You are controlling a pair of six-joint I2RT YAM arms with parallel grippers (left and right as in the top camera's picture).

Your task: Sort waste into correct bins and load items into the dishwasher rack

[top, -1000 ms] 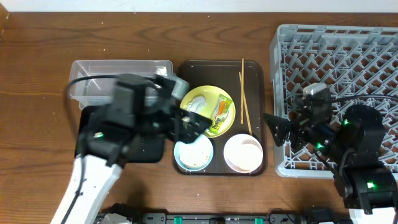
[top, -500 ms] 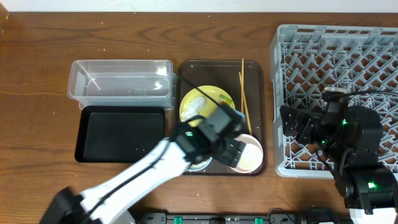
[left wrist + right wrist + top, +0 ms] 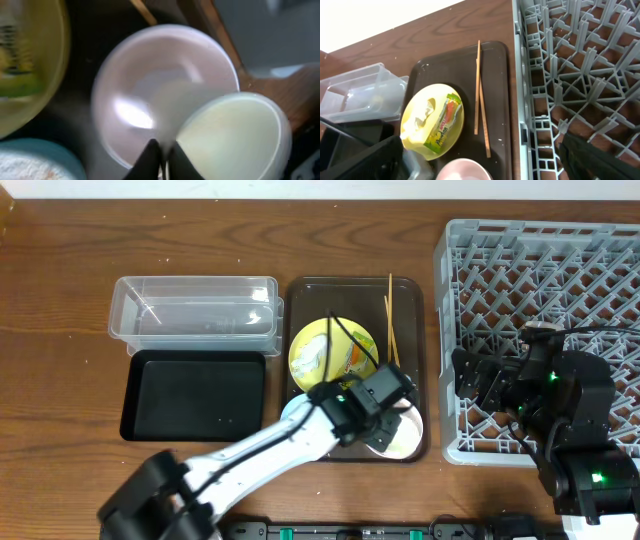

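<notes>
My right gripper swings up and across to the left in the overhead view next, away from the rack, to the small white cup [image 3: 235, 135].
My left gripper [image 3: 385, 418] is down over the white-pink bowl [image 3: 408, 440] on the brown serving tray [image 3: 410, 300]. In the left wrist view its fingers [image 3: 150, 157] are shut on the rim of the small white cup [image 3: 235, 135], which hangs close over the bowl [image 3: 150, 85]. The light blue bowl [image 3: 30, 157] with rice-like scraps lies at the lower left. The yellow plate [image 3: 325, 345] carries the snack wrapper [image 3: 356, 356] and the white paper scrap [image 3: 312, 360]. Two chopsticks [image 3: 390, 330] lie beside it. My right gripper [image 3: 470, 385] stands open at the grey dishwasher rack's [image 3: 545, 280] front left corner.
The clear tub [image 3: 195, 305] and the black tray [image 3: 195, 395] lie left of the serving tray, the tub behind. My left arm [image 3: 250, 455] reaches in from the table's front edge and covers part of the light blue bowl [image 3: 292, 412].
My left arm swung right from above the tub and black tray to the white-pink bowl, and its gripper closed on the cup. The right gripper drew back slightly toward the rack.
</notes>
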